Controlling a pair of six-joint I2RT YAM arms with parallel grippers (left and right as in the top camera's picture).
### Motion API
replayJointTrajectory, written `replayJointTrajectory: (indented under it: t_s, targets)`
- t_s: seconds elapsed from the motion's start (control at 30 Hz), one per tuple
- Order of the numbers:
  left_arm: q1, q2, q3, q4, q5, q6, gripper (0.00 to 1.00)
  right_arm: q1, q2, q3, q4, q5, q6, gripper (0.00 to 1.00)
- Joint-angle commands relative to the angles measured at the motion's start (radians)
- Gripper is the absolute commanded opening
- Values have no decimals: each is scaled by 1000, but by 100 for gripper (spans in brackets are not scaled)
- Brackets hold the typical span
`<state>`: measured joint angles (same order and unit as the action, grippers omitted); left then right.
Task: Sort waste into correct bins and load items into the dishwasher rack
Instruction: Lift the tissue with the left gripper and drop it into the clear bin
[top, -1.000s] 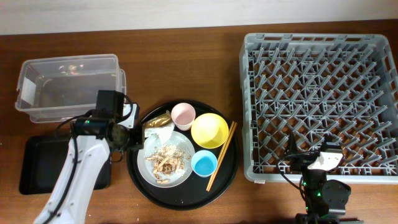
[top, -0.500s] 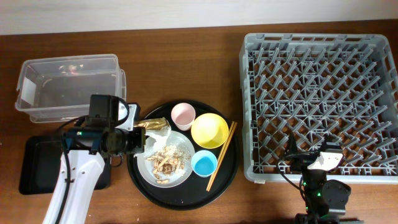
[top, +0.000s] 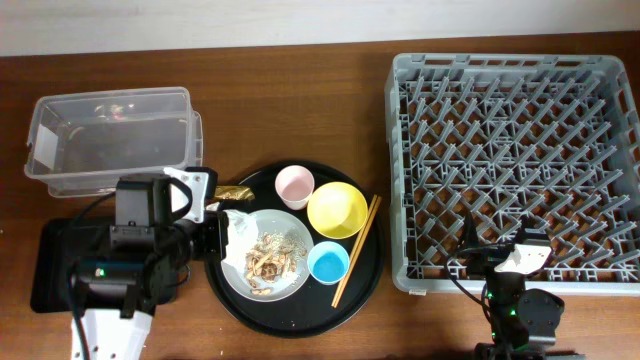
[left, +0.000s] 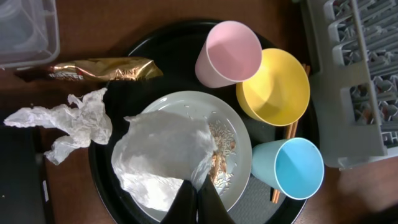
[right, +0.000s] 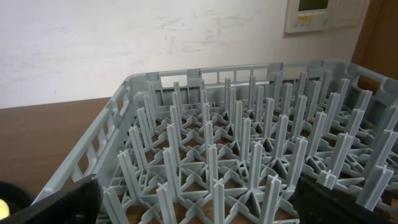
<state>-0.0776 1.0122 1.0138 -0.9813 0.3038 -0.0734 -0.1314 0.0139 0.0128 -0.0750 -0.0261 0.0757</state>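
Note:
Next, my left gripper will swing the napkin outward from the plate and tilt its fingers outward over the clear tub (top: 110, 140), which stands open for waste.
My left gripper (left: 196, 204) is shut on a crumpled white napkin (left: 163, 155) held over the pale grey plate (left: 235, 124), which carries food scraps (left: 222, 157). A second napkin (left: 69, 124) lies at the round tray's left rim, with the brown wrapper (left: 102, 70) behind it. The pink cup (left: 229, 53), yellow bowl (left: 273, 88), blue cup (left: 293, 168) and chopsticks (top: 357, 250) sit on the round tray. My right gripper (right: 211, 208) is open and empty at the front wall of the grey rack (top: 515, 150). The clear tub (top: 110, 140) and black tray (top: 50, 265) are at the left.
The large round black tray (top: 290, 312) holds the dishes between the bins and the rack. My left arm (top: 130, 270) rises high over the black tray and hides part of it. The rack's pegs (right: 249, 155) stand close in front of my right gripper.
My left gripper has lifted toward the camera and drawn back left with the napkin. The wrapper has slid left to the tray's rim. The right arm has not moved.

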Motion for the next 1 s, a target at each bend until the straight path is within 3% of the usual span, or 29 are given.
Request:
replayJointTrajectory:
  t_s: [0.0, 0.2, 0.33, 0.47, 0.67, 0.77, 0.8, 0.87, 0.9, 0.97]
  targets:
    - [-3, -51, 25, 5, 16, -13, 0, -6, -6, -7, -4, 5, 8, 99]
    - [-3, -137, 25, 216, -25, -14, 0, -6, -6, -7, -4, 5, 8, 99]
    - [-3, -108, 25, 399, -385, -185, 0, -6, -6, -7, -4, 5, 8, 99]
    - [-1, 0, 25, 628, -599, -199, 0, -6, -6, -7, -3, 5, 8, 99]
    - [93, 323, 25, 1046, -666, -199, 0, -6, -6, -7, -4, 5, 8, 99]
    - [159, 409, 25, 1142, -666, -199, 1, -6, -6, -7, -4, 5, 8, 99]
    - [172, 435, 25, 1149, -666, -199, 7, -6, -6, -7, -3, 5, 8, 99]
    - [179, 480, 25, 1123, -666, -199, 86, -6, -6, -7, -4, 5, 8, 99]
    - [179, 481, 25, 1109, -666, -199, 99, -6, -6, -7, -3, 5, 8, 99]
    - [179, 467, 25, 1100, -665, -199, 99, -6, -6, -7, -3, 5, 8, 99]
